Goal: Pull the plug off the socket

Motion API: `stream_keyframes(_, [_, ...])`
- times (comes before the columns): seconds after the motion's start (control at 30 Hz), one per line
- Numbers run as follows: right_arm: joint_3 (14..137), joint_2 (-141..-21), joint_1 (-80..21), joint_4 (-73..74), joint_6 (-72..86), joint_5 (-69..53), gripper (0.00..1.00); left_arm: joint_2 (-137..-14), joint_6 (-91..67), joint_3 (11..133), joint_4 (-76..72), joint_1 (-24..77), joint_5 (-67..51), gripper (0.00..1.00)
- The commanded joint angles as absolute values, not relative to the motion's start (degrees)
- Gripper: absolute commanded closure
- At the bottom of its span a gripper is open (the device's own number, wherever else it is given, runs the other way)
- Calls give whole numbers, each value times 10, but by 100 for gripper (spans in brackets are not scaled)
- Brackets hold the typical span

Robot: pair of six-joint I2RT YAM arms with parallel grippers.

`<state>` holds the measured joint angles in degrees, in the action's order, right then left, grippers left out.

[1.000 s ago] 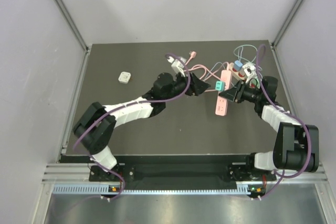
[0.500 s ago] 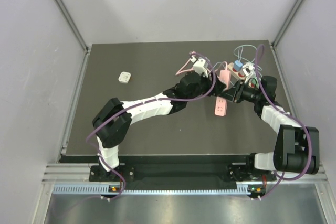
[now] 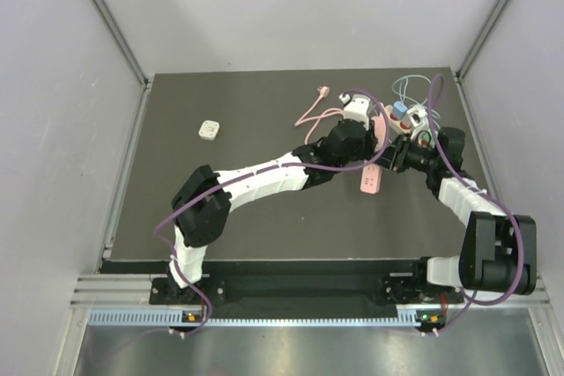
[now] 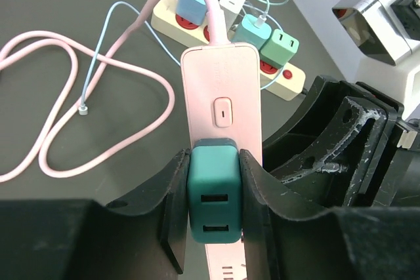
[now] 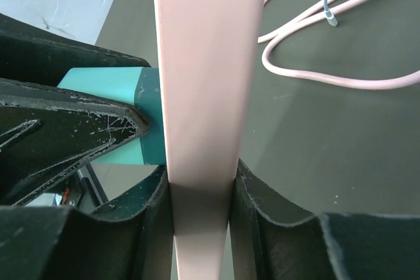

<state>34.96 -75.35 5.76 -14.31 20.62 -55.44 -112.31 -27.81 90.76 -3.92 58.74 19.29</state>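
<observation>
The left gripper pulls the plug off next and shifts left in the top view, down beside the white adapter. It then releases the plug where the tabletop is bare.
The socket is a pink power strip (image 4: 223, 90), held up above the dark table (image 3: 371, 180), right of centre. A teal plug (image 4: 214, 195) with two slots on its face sits plugged into it. My left gripper (image 4: 213, 185) is shut on the plug, one finger against each side. In the top view the left gripper (image 3: 370, 154) covers the plug. My right gripper (image 5: 200, 208) is shut on the pink power strip (image 5: 200, 63) across its thickness, one finger on the socket face and one on the back, just beside the teal plug (image 5: 125, 116). From above, the right gripper (image 3: 392, 160) stands at the strip's right edge.
A cream and red power strip (image 4: 164, 11) with several plugs lies behind the pink one, at the far right (image 3: 401, 121). The pink cable (image 4: 39, 155) loops to the left with a thin blue cable end (image 4: 82, 108). A small white adapter (image 3: 209, 130) lies far left.
My left arm has swung right to the pink strip and its jaws have closed onto the teal plug. The right gripper has kept its hold on the strip.
</observation>
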Motion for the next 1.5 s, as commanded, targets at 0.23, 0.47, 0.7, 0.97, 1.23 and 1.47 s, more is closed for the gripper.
stream_keyframes(0.23, [395, -707, 54, -92, 152, -418, 100, -1075, -254, 936, 35, 599, 249, 100])
stream_keyframes(0.47, [392, -710, 61, -105, 164, -445, 100, -1042, -283, 912, 48, 588, 167, 100])
stream_keyframes(0.7, [371, -726, 90, -178, 180, -574, 100, -985, -344, 805, -91, 519, -79, 100])
stream_keyframes(0.97, [373, -719, 93, -154, 183, -506, 100, -945, -356, 777, -64, 517, 10, 100])
stream_keyframes(1.23, [374, -694, 93, -111, 175, -387, 100, -955, -305, 813, 32, 548, 151, 100])
stream_keyframes(1.47, [382, -690, 93, -95, 151, -383, 100, -966, -276, 852, 88, 548, 151, 100])
